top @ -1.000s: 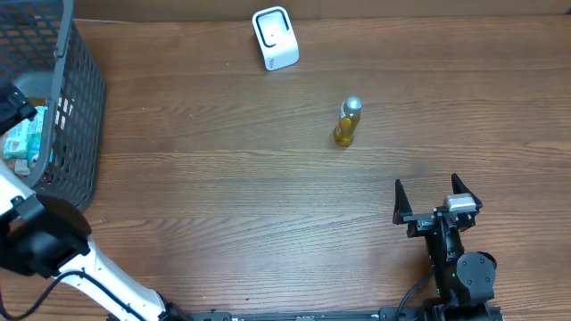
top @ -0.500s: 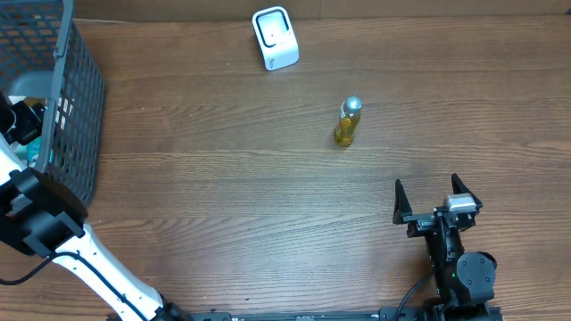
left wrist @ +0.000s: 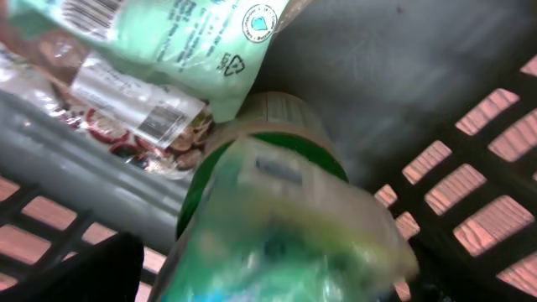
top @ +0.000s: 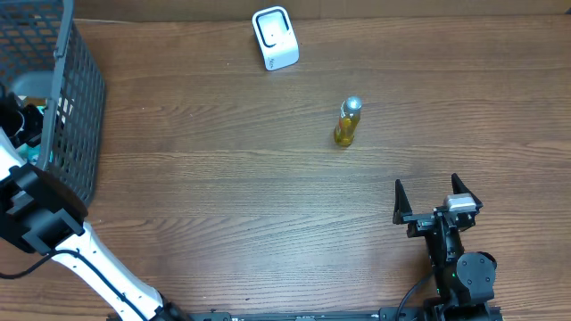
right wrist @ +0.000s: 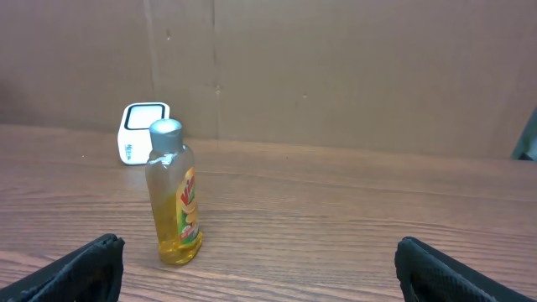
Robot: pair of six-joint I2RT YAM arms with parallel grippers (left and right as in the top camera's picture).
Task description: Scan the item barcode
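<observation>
I will next move my left gripper deeper down into the basket and close its fingers around the green-rimmed lid (left wrist: 277, 138), since the lid is below the gap between them.
My left arm reaches down into the dark mesh basket (top: 80, 107) at the table's left edge, where the overhead view mostly hides its gripper (top: 13, 120). In the left wrist view the left gripper (left wrist: 268, 285) is open, its dark fingers (left wrist: 84, 273) on either side of a blurred green, translucent item (left wrist: 285, 226). Behind that sit a green-rimmed lid (left wrist: 277, 138) and a pale green packet (left wrist: 185, 33) with a barcode. A yellow bottle (top: 348, 122) (right wrist: 174, 197) stands mid-table. The white scanner (top: 275, 37) (right wrist: 138, 134) sits at the back. My right gripper (top: 433, 201) (right wrist: 268, 281) is open and empty at the front.
A clear snack packet with a printed label (left wrist: 134, 113) lies against the basket's wall (left wrist: 470, 184). Bare wooden tabletop (top: 223, 196) spans between the basket, the scanner and the bottle. A brown cardboard wall (right wrist: 336, 67) stands behind the table.
My left arm has dropped further into the basket and now covers the pale green packet that showed from above a second ago. The right arm, bottle and scanner have not moved.
</observation>
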